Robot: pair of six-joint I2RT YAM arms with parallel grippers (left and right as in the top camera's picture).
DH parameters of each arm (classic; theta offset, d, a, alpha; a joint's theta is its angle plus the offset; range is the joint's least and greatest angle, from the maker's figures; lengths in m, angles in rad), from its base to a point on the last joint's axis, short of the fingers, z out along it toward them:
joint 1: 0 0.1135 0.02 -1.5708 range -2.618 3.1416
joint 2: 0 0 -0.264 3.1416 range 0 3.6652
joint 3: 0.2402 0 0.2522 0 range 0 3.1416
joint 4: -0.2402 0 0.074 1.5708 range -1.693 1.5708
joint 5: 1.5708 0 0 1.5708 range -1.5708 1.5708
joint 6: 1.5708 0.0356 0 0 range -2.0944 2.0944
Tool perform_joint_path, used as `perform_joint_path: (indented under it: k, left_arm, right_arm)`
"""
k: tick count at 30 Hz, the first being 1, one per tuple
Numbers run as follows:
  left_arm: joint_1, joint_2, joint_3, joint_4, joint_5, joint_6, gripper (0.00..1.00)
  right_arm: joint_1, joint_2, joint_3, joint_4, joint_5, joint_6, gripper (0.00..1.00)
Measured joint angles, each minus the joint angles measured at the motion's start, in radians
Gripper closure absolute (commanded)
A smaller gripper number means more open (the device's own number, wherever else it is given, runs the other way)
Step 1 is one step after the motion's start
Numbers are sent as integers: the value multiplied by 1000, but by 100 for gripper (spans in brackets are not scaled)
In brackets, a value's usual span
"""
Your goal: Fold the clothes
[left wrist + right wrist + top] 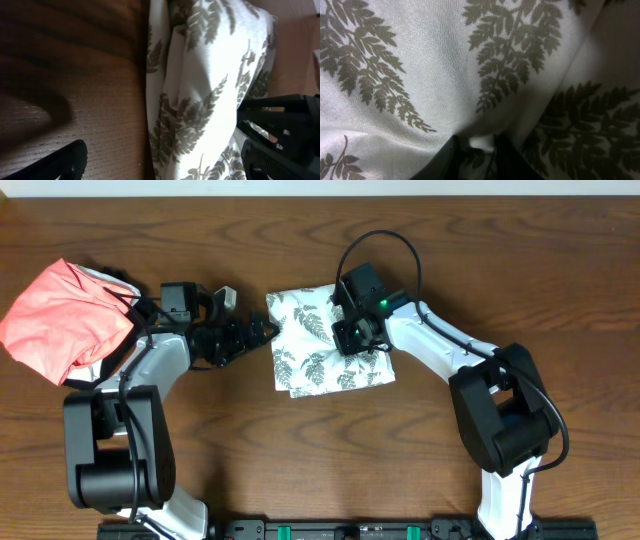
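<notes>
Next, my left gripper slides toward my right gripper and takes the dress's folded edge deep between its open fingers, since they stand only at that edge.
The clothes are a white dress with grey-green fern print (322, 350), folded into a compact square in the middle of the wooden table. My left gripper (262, 333) is open at the dress's left edge. In the left wrist view its two black fingers (170, 165) stand wide apart with the dress's folded edge (200, 90) between them. My right gripper (352, 330) sits on the top right part of the dress. In the right wrist view its fingers (477, 152) are pinched together on a small fold of the fern fabric (445, 75).
A coral-pink garment (62, 320) lies bunched at the far left, with a bit of black and white cloth (112, 277) showing behind it. Bare wood table (300, 450) surrounds the dress.
</notes>
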Motion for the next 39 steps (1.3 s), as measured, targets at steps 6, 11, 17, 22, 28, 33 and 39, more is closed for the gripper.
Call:
perform_joint_path:
  k: [6,11,17,22,28,33,39]
  left_arm:
    - [-1,30,0,14,5,0,2]
    - [-25,63,0,32,5,0,2]
    - [-88,82,0,79,31,-2,2]
    - [-143,108,10,117,59,-30,2]
    - [-216,154,37,183,92,-87,2]
    - [-262,177,48,234,106,-117,0]
    - [-271,188,48,250,99,-137,26]
  right_arm:
    - [0,0,0,0,0,0,75]
    - [0,0,0,-7,0,0,75]
    - [-2,0,1,-8,-3,0,76]
    - [-3,0,2,-10,-3,0,76]
    - [-3,0,2,-12,-4,0,76]
    - [-3,0,2,-14,-5,0,76]
    - [-4,0,2,-16,-6,0,76]
